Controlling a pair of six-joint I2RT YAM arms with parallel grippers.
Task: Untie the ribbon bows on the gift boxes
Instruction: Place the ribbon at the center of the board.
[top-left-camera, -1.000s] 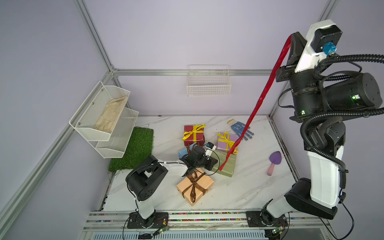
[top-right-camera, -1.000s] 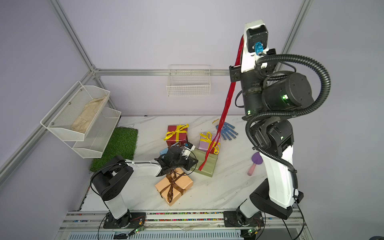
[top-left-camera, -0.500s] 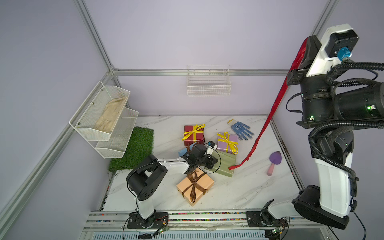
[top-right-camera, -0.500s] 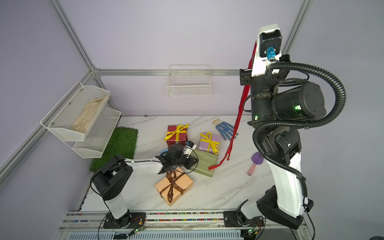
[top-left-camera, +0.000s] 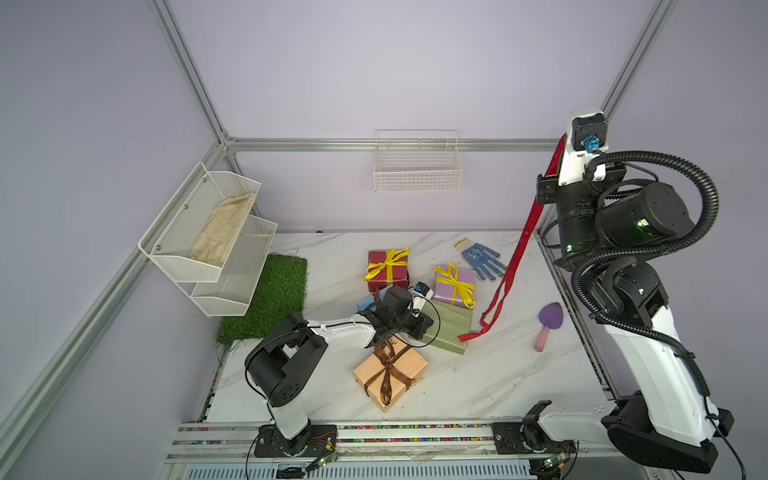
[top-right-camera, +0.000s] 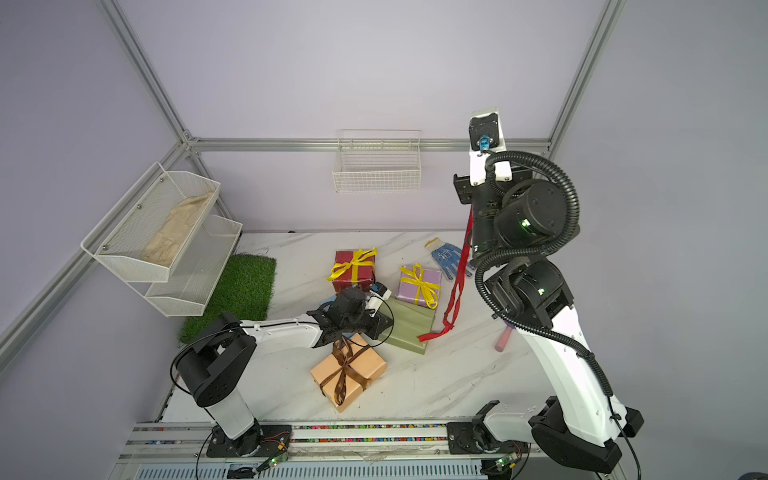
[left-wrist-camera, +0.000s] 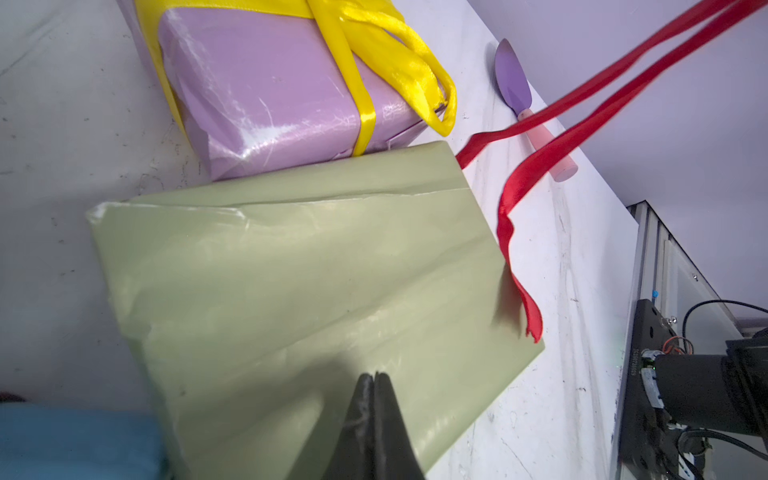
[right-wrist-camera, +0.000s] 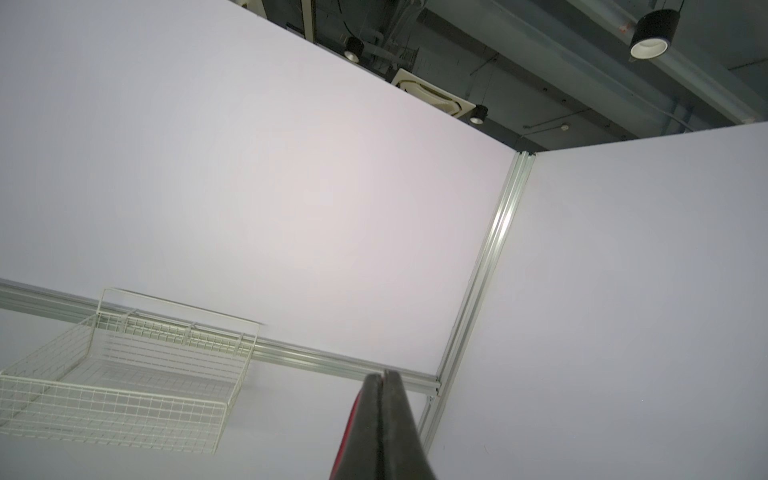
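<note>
I need to tilt my right gripper next and bring it down to let go of the ribbon (top-left-camera: 524, 232) on the open tabletop below, beside the lilac box, because the olive green box is untied.
Held high at the right wall, my right gripper (right-wrist-camera: 383, 373) is shut on the red ribbon (top-left-camera: 524, 232). The ribbon hangs down in a long doubled strand; its loose end (left-wrist-camera: 533, 320) rests at the corner of the olive green box (top-left-camera: 453, 330), which carries no ribbon. My left gripper (left-wrist-camera: 375, 375) is shut and empty, its tips pressing on that box's top. The dark red box (top-left-camera: 388, 272) and the lilac box (top-left-camera: 453, 282) carry yellow bows. A brown bow ties the peach orange box (top-left-camera: 390, 374). The light blue box (top-left-camera: 365, 303) is mostly hidden behind my left arm.
A blue-dotted glove (top-left-camera: 482, 259) lies at the back right. A purple trowel with a pink handle (top-left-camera: 548, 324) is near the right edge. A green turf mat (top-left-camera: 270, 299) sits under the two-tier wire baskets (top-left-camera: 208, 237) on the left wall. Another wire basket (top-left-camera: 417, 166) hangs on the back wall.
My right gripper swung right and then lower with the red ribbon. The ribbon slid right across the olive green box's top, and its end still lies on the box's corner. My left gripper stayed pressed on the box.
</note>
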